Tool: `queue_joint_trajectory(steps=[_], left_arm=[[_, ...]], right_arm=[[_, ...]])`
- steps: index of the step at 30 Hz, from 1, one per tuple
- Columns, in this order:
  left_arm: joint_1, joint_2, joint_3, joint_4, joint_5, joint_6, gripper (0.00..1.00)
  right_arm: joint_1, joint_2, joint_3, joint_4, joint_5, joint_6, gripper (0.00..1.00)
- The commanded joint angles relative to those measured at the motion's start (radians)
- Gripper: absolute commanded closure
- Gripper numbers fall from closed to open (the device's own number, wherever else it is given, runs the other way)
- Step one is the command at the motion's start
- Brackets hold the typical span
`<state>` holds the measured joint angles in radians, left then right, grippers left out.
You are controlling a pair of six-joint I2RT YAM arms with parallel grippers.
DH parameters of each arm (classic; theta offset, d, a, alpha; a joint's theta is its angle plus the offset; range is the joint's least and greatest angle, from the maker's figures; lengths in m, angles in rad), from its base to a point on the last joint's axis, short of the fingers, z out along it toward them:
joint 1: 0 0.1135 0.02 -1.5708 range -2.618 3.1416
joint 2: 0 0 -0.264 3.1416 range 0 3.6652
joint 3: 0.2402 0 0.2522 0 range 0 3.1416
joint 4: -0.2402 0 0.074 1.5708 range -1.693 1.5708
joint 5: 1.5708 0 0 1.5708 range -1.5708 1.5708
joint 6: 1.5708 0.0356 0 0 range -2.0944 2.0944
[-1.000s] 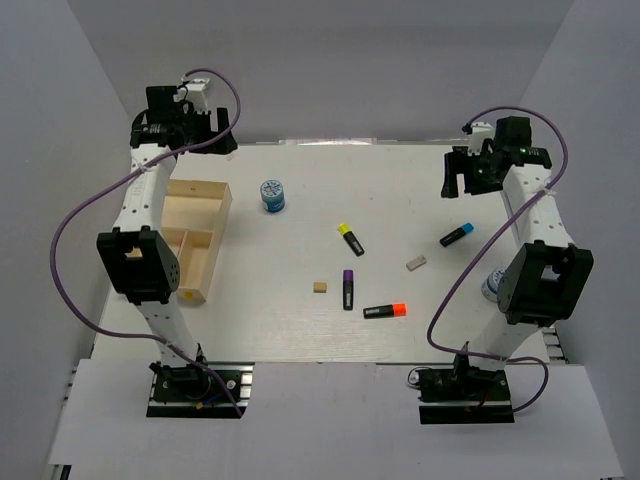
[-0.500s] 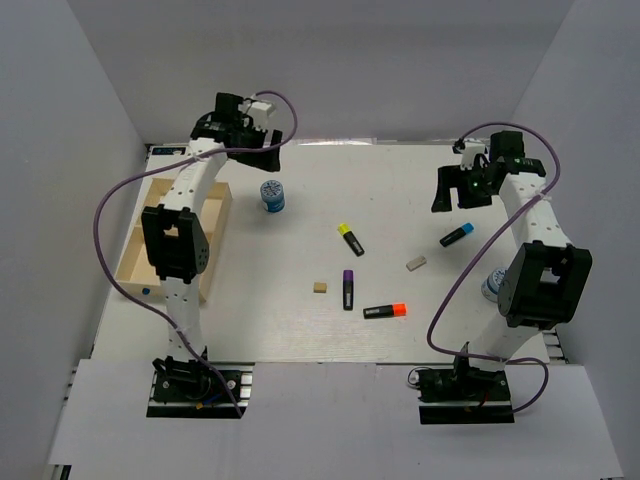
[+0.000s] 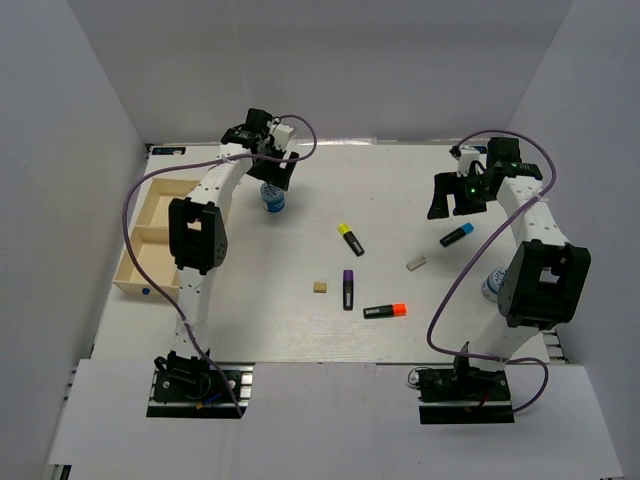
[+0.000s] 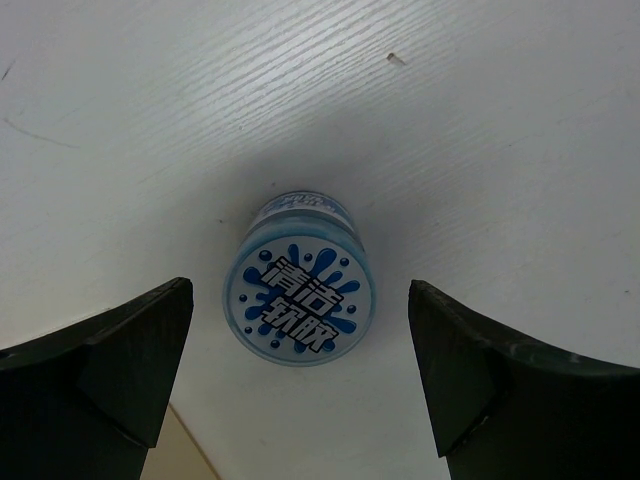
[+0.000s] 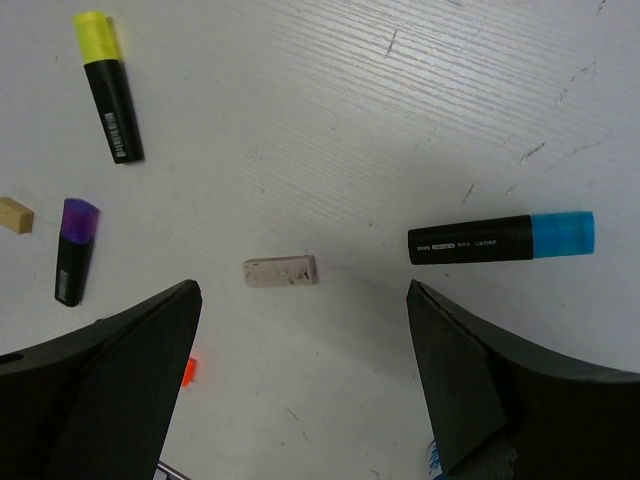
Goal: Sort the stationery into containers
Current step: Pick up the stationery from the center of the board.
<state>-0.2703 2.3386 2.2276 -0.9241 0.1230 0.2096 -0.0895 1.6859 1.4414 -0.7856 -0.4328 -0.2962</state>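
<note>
My left gripper will move down to the blue jar and close around its round lid (image 3: pixel 272 192) (image 4: pixel 300 300). The jar stands below it, with the lid lined up between the spread fingers.
My left gripper (image 3: pixel 274 172) is open and empty, above a blue-and-white jar (image 3: pixel 272 196). In the left wrist view the jar (image 4: pixel 299 302) stands upright between my spread fingers (image 4: pixel 120 360), untouched. My right gripper (image 3: pixel 455 195) is open and empty, above the blue-capped highlighter (image 3: pixel 457 236) and the grey eraser (image 3: pixel 416 263). In the right wrist view the highlighter (image 5: pixel 500 238) and the eraser (image 5: pixel 280 271) lie just beyond the fingers. The yellow (image 3: pixel 350 239), purple (image 3: pixel 348 289) and orange (image 3: pixel 385 311) highlighters and the tan eraser (image 3: pixel 319 287) lie mid-table. The wooden tray (image 3: pixel 150 235) sits at the left edge.
A second blue-and-white jar (image 3: pixel 490 285) sits at the right, partly hidden behind the right arm. The left arm's upper link stands beside the tray's right wall. Purple cables loop over both arms. Grey walls close in the table on three sides.
The left arm has swung right, from over the tray to over the blue-and-white jar. The right gripper has moved a little left and lower, towards the blue highlighter.
</note>
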Motion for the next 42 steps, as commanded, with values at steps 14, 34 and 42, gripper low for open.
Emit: queue_joint_trajectory(steps=[14, 34, 42], left_arm=[[-0.015, 0.027, 0.012, -0.039, -0.028, 0.013, 0.02], [-0.033, 0.048, 0.024, -0.030, -0.065, 0.008, 0.33], [-0.033, -0.021, 0.027, -0.028, -0.042, -0.012, 0.60]], right_arm=[[0.000, -0.017, -0.015, 0.013, -0.026, -0.004, 0.11], [0.000, -0.012, -0.047, 0.029, -0.007, -0.012, 0.11], [0.000, -0.018, -0.036, 0.022, -0.011, -0.014, 0.11]])
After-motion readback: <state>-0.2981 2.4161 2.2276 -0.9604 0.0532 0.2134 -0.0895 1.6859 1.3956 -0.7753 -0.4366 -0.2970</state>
